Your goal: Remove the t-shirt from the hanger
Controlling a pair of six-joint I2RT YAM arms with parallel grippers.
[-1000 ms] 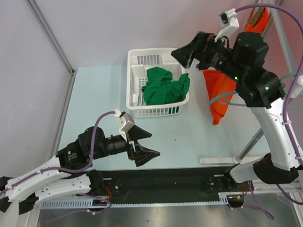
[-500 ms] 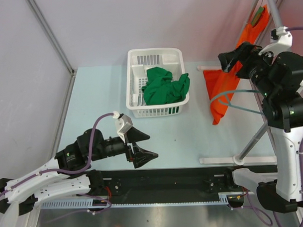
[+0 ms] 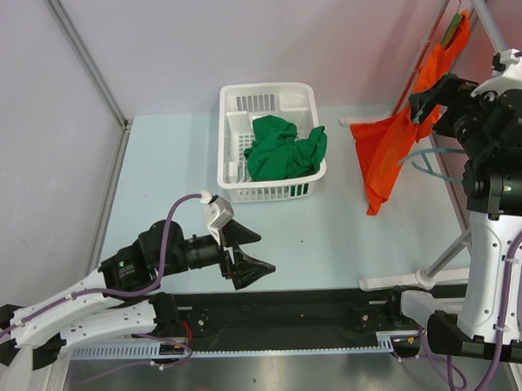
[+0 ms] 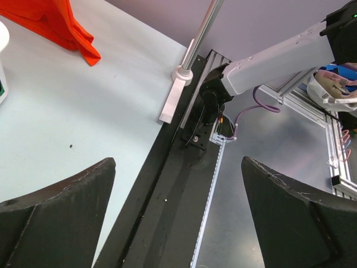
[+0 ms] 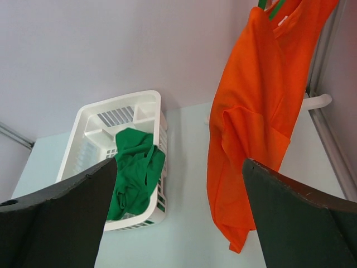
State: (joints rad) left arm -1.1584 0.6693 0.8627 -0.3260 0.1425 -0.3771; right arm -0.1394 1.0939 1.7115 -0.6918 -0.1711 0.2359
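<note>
The right gripper swings outward next and turns onto the shirt's cloth below the hanger, since that cloth hangs free, outward of my fingers.
An orange t-shirt (image 3: 388,152) hangs from a green hanger (image 3: 450,28) on the metal stand at the right. It also shows in the right wrist view (image 5: 254,111), with the green hanger (image 5: 271,8) at its neck. My right gripper (image 3: 422,100) is open and empty, raised beside the shirt's upper part. My left gripper (image 3: 250,252) is open and empty, high over the table's near edge, far from the shirt. The left wrist view shows the shirt's hem (image 4: 56,22) at the top left.
A white basket (image 3: 233,141) with a crumpled green garment (image 3: 285,147) stands at the table's back middle. The stand's pole (image 3: 495,24) and white foot (image 3: 414,278) are at the right, beside my right arm. A black rail (image 3: 291,310) runs along the near edge.
My right arm has swung right and away from the basket toward the stand. The orange shirt has shifted and now hangs spread wider. The left arm has barely moved.
</note>
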